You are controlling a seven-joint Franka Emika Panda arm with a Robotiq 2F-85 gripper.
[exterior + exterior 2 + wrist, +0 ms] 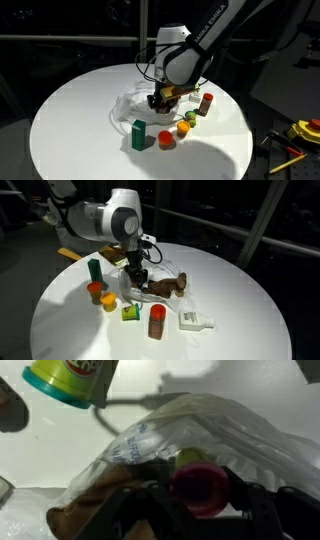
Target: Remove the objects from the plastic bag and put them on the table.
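Note:
The jar should come down onto the tabletop beside the orange piece [183, 127] and be released there, because that spot is bare. My gripper will first lift up out of the bag [132, 106].
The crinkled plastic bag [132, 106] [140, 292] [205, 425] lies mid-table [70, 110]. My gripper [158, 100] [138, 277] [198, 492] reaches down into it. In the wrist view its dark fingers [160, 500] press both sides of a dark pink round piece [198, 485] at the bag's mouth. A brown lump [168, 285] [80, 515] lies beside it. Out on the table are a green box [138, 134] [94, 268], a red round piece [166, 140] [95, 290], an orange piece [183, 127] [108, 302] and a red-capped brown bottle [206, 103] [157, 320].
A small white bottle [195, 321] and a green-yellow bit [129, 311] lie near the bag. A green and yellow tub [70, 380] lies beyond the bag in the wrist view. Yellow tools [305, 130] sit off the table. The table edge [240, 330] curves round.

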